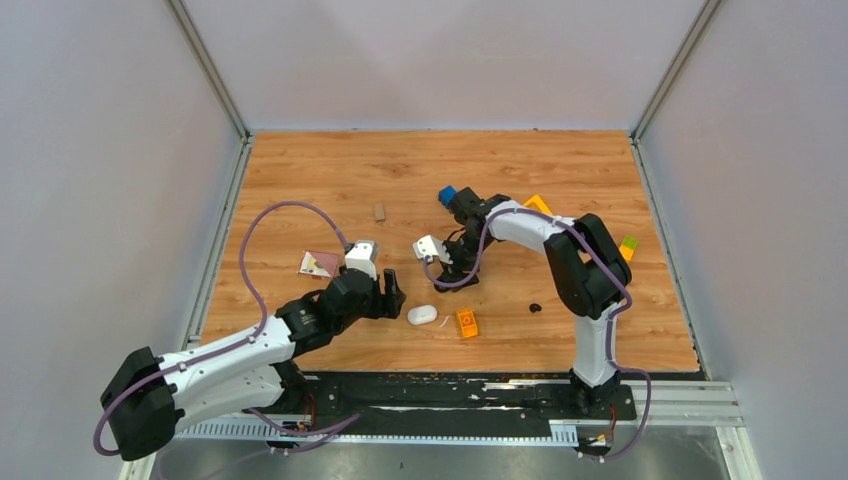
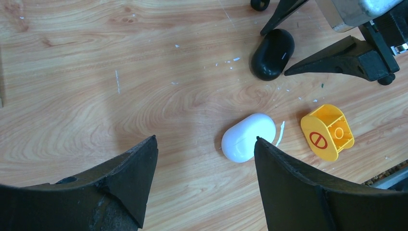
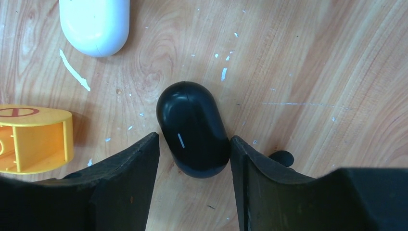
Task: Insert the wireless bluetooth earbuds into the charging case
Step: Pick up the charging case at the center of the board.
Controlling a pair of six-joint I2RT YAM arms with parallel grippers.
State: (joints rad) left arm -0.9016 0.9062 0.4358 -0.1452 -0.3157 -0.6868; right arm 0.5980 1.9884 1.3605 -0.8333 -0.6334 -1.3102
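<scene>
Next, the left gripper moves to the right in the top view and closes on the black oval case's loose end, since my right gripper's fingers are on either side of the other end.
The charging case is a closed white oval lying on the wood; it also shows in the top view and the right wrist view. My left gripper is open and empty, its right fingertip at the case's near edge; in the top view the left gripper is just left of the case. My right gripper is open, its fingers either side of a black oval case, the right finger touching it. No black-and-white earbuds can be made out.
An orange block lies right of the white case. A small black item lies further right. A blue block, an orange piece, a green block, a brown block and a card lie around.
</scene>
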